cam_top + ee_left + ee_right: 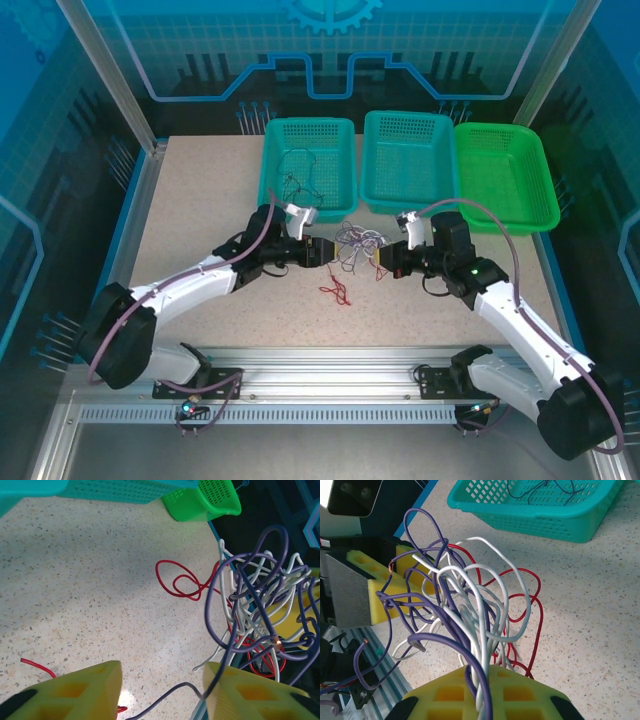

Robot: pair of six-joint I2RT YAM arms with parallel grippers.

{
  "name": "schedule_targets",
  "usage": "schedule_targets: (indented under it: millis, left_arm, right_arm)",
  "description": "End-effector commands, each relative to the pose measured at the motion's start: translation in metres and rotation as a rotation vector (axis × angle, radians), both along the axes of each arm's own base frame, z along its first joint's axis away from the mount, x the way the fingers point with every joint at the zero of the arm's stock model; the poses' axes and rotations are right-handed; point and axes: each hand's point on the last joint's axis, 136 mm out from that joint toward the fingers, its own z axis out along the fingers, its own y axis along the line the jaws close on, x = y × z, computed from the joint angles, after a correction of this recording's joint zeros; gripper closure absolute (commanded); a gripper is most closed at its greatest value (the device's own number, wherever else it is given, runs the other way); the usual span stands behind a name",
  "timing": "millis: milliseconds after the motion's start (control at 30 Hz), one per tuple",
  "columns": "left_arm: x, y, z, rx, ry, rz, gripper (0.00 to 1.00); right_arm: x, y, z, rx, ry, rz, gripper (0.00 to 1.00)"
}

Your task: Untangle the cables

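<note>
The purple and white tangle goes away from my left gripper and down with my right gripper next, then comes free on the tabletop.
A tangle of purple, white and red cables (pixel 357 248) hangs between my two grippers just above the table. My right gripper (pixel 386 262) is shut on a bundle of purple and white strands (pixel 465 600), which run down between its yellow pads (pixel 520 695). My left gripper (pixel 160 690) is open and wide apart. A single purple wire (pixel 165 696) crosses its gap and touches the right finger (pixel 250 695); the tangle (pixel 260 605) hangs ahead on the right. A loose red cable (pixel 337 290) lies on the table below; a red loop (pixel 180 582) curls nearby.
Three baskets line the back: a teal one (pixel 268 170) holding a few thin dark wires (pixel 300 182), a second teal one (pixel 408 195) and a green one (pixel 545 190). The metal rail (pixel 330 360) runs along the near edge.
</note>
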Motion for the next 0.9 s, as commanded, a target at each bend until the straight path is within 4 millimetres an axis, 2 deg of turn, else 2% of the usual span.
schedule_targets:
  millis: [0,67,133,200,267,300,400,433,500,567,633,700,867]
  left_arm:
    - [-0.001,-0.016,0.029,-0.097,-0.064,-0.076,0.56]
    - [-0.004,-0.022,0.033,-0.126,-0.065,-0.110,0.57]
    - [-0.002,-0.023,0.033,-0.130,-0.065,-0.107,0.63]
    - [0.002,-0.022,0.033,-0.123,-0.072,-0.090,0.78]
    - [0.006,-0.018,0.036,-0.108,-0.091,-0.057,1.00]
    - [0.007,-0.014,0.037,-0.099,-0.103,-0.035,1.00]
    - [0.012,0.005,0.043,-0.062,-0.158,0.063,1.00]
    - [0.014,0.013,0.046,-0.047,-0.174,0.102,1.00]
    - [0.015,0.032,0.048,-0.008,-0.191,0.174,1.00]
    - [0.015,0.056,0.048,0.039,-0.194,0.257,1.00]
    - [0.014,0.074,0.047,0.065,-0.190,0.304,1.00]
    - [0.009,0.077,0.044,0.069,-0.179,0.289,1.00]
    - [0.002,0.059,0.030,0.020,-0.104,0.199,1.00]
  right_arm:
    - [-0.002,0.011,0.023,0.059,-0.023,0.041,1.00]
    - [-0.002,0.014,0.026,0.079,-0.022,0.051,1.00]
    - [-0.003,0.017,0.029,0.097,-0.021,0.068,1.00]
    - [-0.002,0.017,0.028,0.099,-0.018,0.066,1.00]
    - [0.002,0.009,0.022,0.062,-0.010,0.011,1.00]
    - [0.006,0.001,0.016,0.032,0.001,-0.043,1.00]
    - [0.023,-0.051,-0.016,-0.088,0.077,-0.340,1.00]
    - [0.026,-0.077,-0.029,-0.131,0.113,-0.474,1.00]
    - [0.023,-0.128,-0.055,-0.196,0.201,-0.716,1.00]
    - [0.009,-0.177,-0.081,-0.236,0.289,-0.936,0.97]
    - [0.000,-0.202,-0.098,-0.246,0.322,-1.050,0.96]
    - [-0.003,-0.204,-0.110,-0.263,0.336,-1.045,0.96]
    - [-0.014,-0.190,-0.147,-0.319,0.457,-1.024,0.90]
